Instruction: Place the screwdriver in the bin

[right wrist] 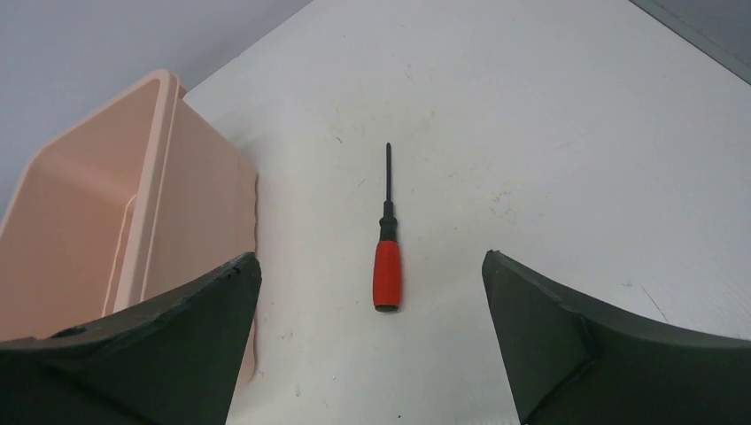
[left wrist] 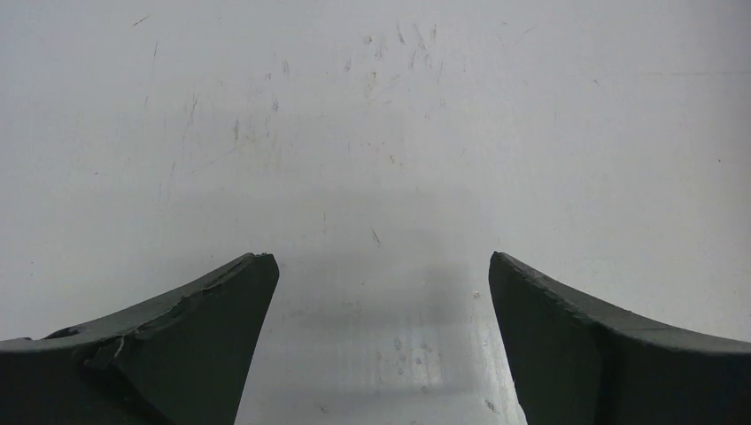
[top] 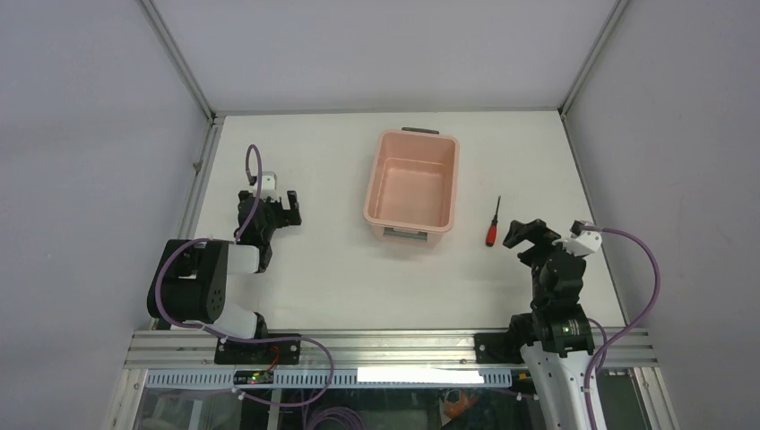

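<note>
My right gripper moves outward and down next, over the far end of the red handle (top: 492,227) (right wrist: 388,244), because the screwdriver lies ahead of its open fingers.
The screwdriver (top: 492,225) lies flat on the white table just right of the bin (top: 387,179), red handle toward me, thin dark shaft pointing away. In the right wrist view the screwdriver (right wrist: 387,262) lies between and ahead of my open fingers, the bin's wall (right wrist: 204,204) at left. My right gripper (top: 526,235) is open and empty, just right of and nearer than the handle. My left gripper (top: 285,209) is open and empty over bare table at the left; its wrist view shows only table between the fingers (left wrist: 221,301).
The pale pink bin holds nothing I can see; it has dark handles at its far (top: 420,131) and near ends. A metal frame rail (top: 202,188) runs along the table's left edge, and grey walls enclose the table.
</note>
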